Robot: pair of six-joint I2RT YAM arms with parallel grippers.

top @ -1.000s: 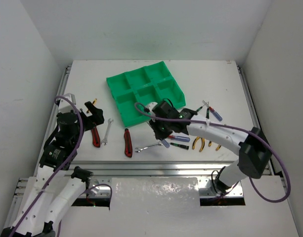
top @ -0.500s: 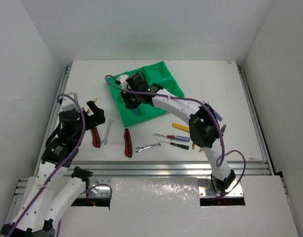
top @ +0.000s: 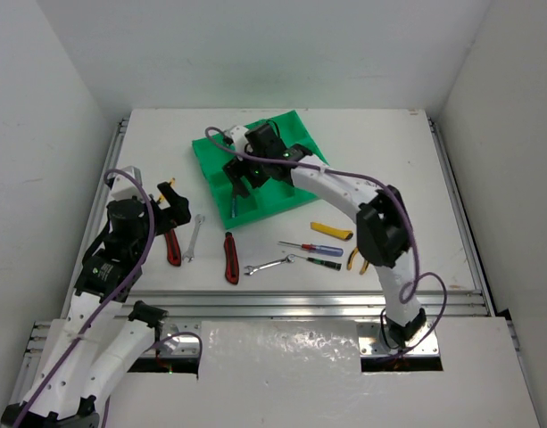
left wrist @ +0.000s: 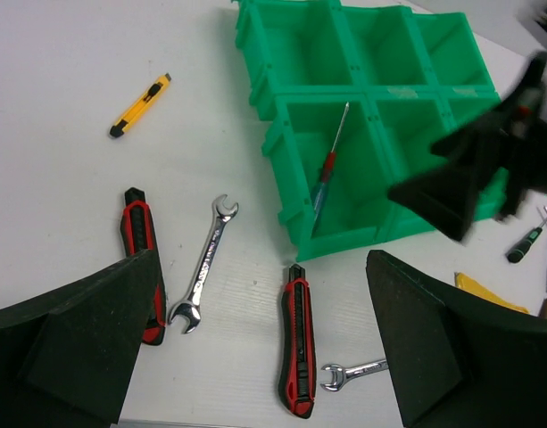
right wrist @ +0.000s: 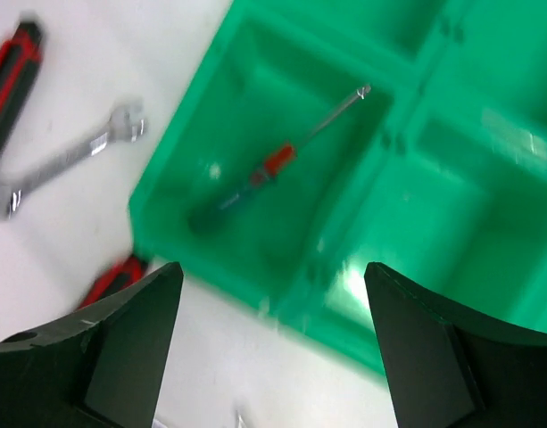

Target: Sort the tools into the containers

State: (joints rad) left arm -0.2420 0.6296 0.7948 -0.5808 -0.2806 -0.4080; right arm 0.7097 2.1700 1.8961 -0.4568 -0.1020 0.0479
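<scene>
My right gripper will next move back and down to the screwdriver's blue handle, which is below it, to its right in the top view, and still outside the tray (top: pixel 211 160).
The green tray (top: pixel 211 160) of containers lies at mid-table. A red-and-blue-handled screwdriver (left wrist: pixel 329 168) lies loose in its near-left compartment, also clear in the right wrist view (right wrist: pixel 275 163). My right gripper (top: pixel 242 178) hovers open just above that compartment, empty (right wrist: pixel 273 276). My left gripper (top: pixel 170 211) hangs open and empty over the table left of the tray, above a red-handled knife (left wrist: pixel 296 339) and a silver wrench (left wrist: pixel 204 263). Another red knife (left wrist: pixel 137 234) lies partly under its left finger.
More tools lie in front of the tray: a second wrench (top: pixel 267 265), two thin screwdrivers (top: pixel 310 248), a yellow tool (top: pixel 331 232) and pliers (top: pixel 356 261) half hidden by the right arm. A small yellow knife (left wrist: pixel 141 104) lies left of the tray.
The right arm swung from the table front up over the tray with the screwdriver, then opened; the screwdriver now lies in the compartment. The left arm barely moved.
</scene>
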